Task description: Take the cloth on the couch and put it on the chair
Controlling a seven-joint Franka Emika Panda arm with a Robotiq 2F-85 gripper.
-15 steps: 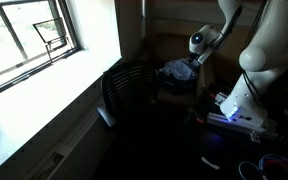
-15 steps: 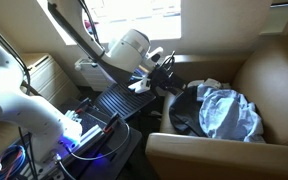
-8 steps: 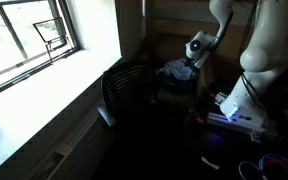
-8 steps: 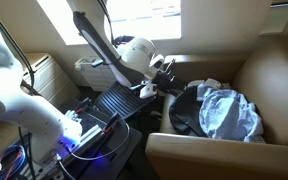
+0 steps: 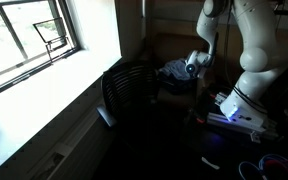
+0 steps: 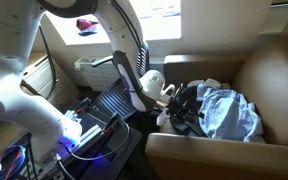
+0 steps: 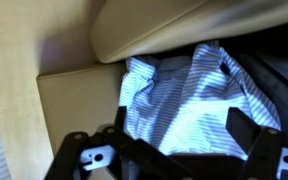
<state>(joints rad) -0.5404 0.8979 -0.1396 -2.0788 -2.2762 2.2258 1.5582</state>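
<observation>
Next, my gripper moves away from my base, then down onto the raised fold at the cloth's near edge (image 5: pixel 184 72) (image 7: pixel 191 127).
A light blue striped cloth (image 6: pixel 230 112) lies crumpled on the seat of the tan couch (image 6: pixel 274 75); it also shows in an exterior view (image 5: pixel 177 70) and fills the middle of the wrist view (image 7: pixel 189 95). My gripper (image 6: pixel 180 103) is low over the cloth's near edge, above a dark garment (image 6: pixel 184 120). In the wrist view the two fingers stand wide apart (image 7: pixel 182 135) with the cloth between and beyond them, not grasped. The black mesh chair (image 5: pixel 129 90) stands beside the couch, under the window.
A window sill (image 5: pixel 39 95) runs along the wall next to the chair. The robot base has a blue light (image 6: pixel 79 135), and cables (image 6: pixel 9 160) lie on the table top by it. The couch armrest (image 6: pixel 209 155) bounds the seat in front.
The arm has swung down and toward the couch. The gripper moved from higher above the couch to just over the cloth, staying open.
</observation>
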